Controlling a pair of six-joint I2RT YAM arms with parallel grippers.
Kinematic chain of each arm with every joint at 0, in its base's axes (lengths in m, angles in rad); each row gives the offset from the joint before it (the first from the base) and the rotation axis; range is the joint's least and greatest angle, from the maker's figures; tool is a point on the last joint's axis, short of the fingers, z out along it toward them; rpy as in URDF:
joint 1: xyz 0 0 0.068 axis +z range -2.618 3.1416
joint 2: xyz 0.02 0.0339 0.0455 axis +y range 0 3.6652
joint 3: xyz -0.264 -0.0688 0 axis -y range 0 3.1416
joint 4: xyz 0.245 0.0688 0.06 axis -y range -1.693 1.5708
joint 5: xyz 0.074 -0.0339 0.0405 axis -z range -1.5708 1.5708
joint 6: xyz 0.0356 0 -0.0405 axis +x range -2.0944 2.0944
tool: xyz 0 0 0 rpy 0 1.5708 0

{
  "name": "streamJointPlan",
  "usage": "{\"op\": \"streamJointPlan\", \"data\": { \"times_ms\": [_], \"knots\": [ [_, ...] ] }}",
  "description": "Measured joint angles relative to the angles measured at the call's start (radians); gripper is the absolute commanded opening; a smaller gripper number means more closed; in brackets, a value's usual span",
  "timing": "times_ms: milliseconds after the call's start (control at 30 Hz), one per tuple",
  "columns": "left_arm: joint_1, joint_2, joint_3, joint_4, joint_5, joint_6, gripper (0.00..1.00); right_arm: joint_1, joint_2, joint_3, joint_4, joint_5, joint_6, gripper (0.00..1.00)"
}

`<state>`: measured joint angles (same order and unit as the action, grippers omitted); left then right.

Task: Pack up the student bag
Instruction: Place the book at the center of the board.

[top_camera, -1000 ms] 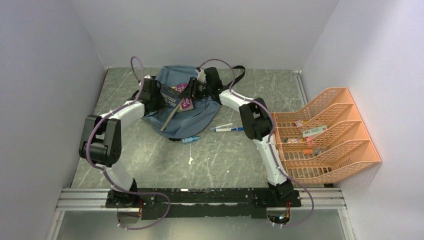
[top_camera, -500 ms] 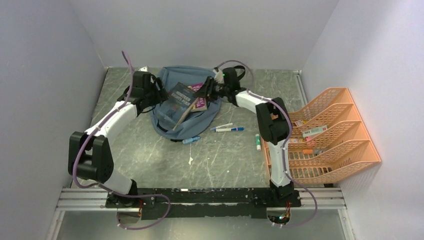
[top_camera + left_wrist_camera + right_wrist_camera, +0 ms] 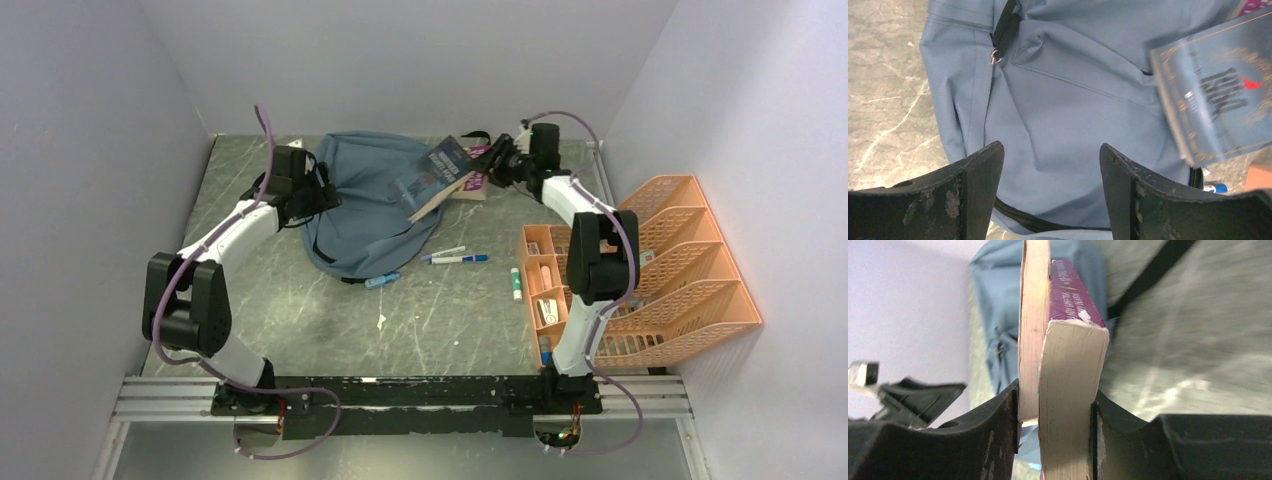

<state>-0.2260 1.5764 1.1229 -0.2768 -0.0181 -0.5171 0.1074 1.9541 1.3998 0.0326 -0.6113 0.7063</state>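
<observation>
My right gripper goes to the right in the top view, off the bag, next, and should only then open to let go of the books, since they now overhang the bag's fabric.
The grey-blue student bag [image 3: 365,205] lies flat at the back of the table; in the left wrist view its fabric [image 3: 1063,95] fills the frame. My left gripper [image 3: 318,195] is open and empty, hovering over the bag's left side, with fabric showing between its fingers [image 3: 979,187]. My right gripper [image 3: 497,165] is at the bag's back right corner, shut on two books held together: a dark blue book [image 3: 438,172] and a thicker purple book [image 3: 478,182]. In the right wrist view both books' page edges [image 3: 1068,390] sit clamped between the jaws.
An orange mesh tray rack [image 3: 668,285] holding small items stands at the right wall. Two pens [image 3: 455,257], a blue marker [image 3: 381,280], a green-capped stick [image 3: 516,283] and a white scrap [image 3: 381,321] lie in front of the bag.
My right gripper has carried the two books from over the middle of the bag to its back right corner. The left gripper stays by the bag's left side.
</observation>
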Motion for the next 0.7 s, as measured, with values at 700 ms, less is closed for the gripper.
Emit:
{"op": "streamJointPlan", "data": {
  "times_ms": [700],
  "knots": [
    [-0.014,0.061,0.012,-0.005,0.076,0.053,0.75,-0.193,-0.074,-0.078,-0.167,0.253,-0.093,0.00]
  ]
}}
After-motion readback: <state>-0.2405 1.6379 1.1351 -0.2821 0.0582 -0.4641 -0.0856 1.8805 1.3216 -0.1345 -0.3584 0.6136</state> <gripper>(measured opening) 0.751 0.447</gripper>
